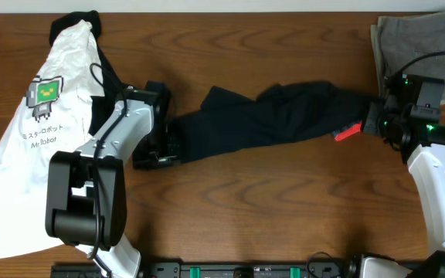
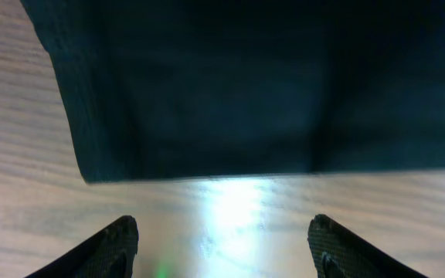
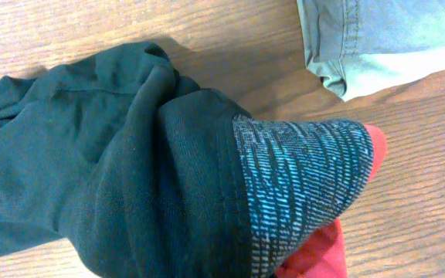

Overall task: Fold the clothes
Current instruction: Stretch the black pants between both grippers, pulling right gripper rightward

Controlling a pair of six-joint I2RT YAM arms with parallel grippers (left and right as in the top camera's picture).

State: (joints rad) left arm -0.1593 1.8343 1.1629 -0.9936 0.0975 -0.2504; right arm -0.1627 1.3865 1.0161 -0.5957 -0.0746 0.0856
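Note:
I should draw the waistband (image 3: pixel 307 185) back with my right gripper, then lower it and release it on the bare wood nearer the base, because the trousers lie bunched in the centre.
The clothes, black trousers (image 1: pixel 276 116), lie stretched across the middle of the table, bunched in the centre. The grey waistband with its coral-red edge (image 1: pixel 348 131) is at their right end. My right gripper (image 1: pixel 373 122) is shut on the waistband (image 3: pixel 307 185); the cloth hides its fingers in the right wrist view. At the left, the leg end (image 2: pixel 207 93) lies flat on the wood. My left gripper (image 2: pixel 222 235) is open just short of that hem, with bare table between its fingertips (image 2: pixel 118 247). In the overhead view the left gripper (image 1: pixel 171 140) sits at the leg's tip.
A white T-shirt with a green robot print (image 1: pixel 45 131) covers the far left, with a dark garment (image 1: pixel 76 19) under its top. Grey-olive folded trousers (image 1: pixel 416 38) lie at the back right corner, close to the right arm, and show in the right wrist view (image 3: pixel 377 38).

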